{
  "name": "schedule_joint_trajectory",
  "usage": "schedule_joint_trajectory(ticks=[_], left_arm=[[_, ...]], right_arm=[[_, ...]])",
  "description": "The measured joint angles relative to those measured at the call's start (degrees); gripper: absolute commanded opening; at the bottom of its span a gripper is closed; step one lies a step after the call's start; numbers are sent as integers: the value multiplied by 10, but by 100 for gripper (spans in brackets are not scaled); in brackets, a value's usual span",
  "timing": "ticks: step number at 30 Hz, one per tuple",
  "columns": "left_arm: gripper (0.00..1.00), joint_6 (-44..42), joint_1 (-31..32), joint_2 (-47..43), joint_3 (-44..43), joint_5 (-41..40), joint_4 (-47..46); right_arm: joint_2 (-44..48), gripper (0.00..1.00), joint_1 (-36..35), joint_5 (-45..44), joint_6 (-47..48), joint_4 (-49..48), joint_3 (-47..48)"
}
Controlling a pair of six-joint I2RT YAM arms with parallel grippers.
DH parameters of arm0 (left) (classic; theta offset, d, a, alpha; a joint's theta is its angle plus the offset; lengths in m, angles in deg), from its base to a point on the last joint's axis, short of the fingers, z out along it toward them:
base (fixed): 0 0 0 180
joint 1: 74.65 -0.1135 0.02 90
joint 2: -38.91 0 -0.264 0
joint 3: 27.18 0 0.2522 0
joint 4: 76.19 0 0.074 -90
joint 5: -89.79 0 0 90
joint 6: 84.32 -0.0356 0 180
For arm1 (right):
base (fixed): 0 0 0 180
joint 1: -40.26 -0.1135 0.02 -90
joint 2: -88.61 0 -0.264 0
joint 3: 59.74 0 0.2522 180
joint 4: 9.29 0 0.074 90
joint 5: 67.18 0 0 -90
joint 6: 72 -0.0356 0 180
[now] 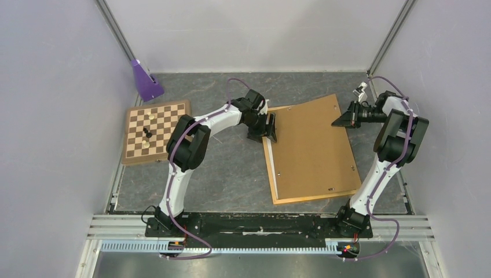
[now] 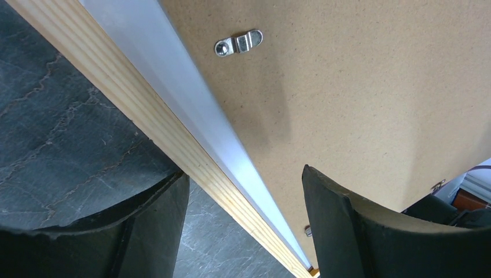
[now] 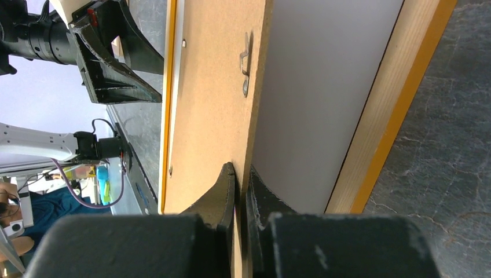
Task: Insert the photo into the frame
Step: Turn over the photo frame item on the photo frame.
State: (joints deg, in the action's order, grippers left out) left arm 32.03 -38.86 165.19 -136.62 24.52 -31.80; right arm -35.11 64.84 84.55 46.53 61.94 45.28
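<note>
Next, my right gripper goes down-left in the top view and releases the raised board edge, since the white surface inside the bar lies below.
The frame (image 1: 312,198) lies face down right of centre, light wooden rails around a brown backing board (image 1: 310,147). My right gripper (image 1: 340,120) is shut on the board's far right edge (image 3: 208,104), fingertips (image 3: 227,176) pinching it, and the edge is raised off the frame rail (image 3: 382,133). A plain white surface (image 3: 312,104) shows under the board; the photo's printed side is hidden. My left gripper (image 1: 263,128) is open and straddles the left rail (image 2: 173,145), one finger (image 2: 156,226) over the table, the other over the board (image 2: 347,87) near a metal clip (image 2: 238,43).
A brown-and-white chessboard (image 1: 155,131) with a few pieces lies at the left. A purple stand (image 1: 146,81) sits in the back left corner. Grey walls close in both sides, and a metal rail (image 1: 260,223) runs along the near edge.
</note>
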Motion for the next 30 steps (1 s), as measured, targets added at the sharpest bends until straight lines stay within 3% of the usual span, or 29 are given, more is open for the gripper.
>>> schedule_joint_trajectory(ticks=[13,21,30], left_arm=[[78,-18,0,52,-102,-6,101],[78,-36,0,54,-113,-16,109],[79,-40,-1,54,-115,-27,125]], right_arm=[[-1,0,-28,-6,4,4,24],[-20,0,-36,-6,5,-2,33],[-12,0,-34,-1,-30,-75,-37]])
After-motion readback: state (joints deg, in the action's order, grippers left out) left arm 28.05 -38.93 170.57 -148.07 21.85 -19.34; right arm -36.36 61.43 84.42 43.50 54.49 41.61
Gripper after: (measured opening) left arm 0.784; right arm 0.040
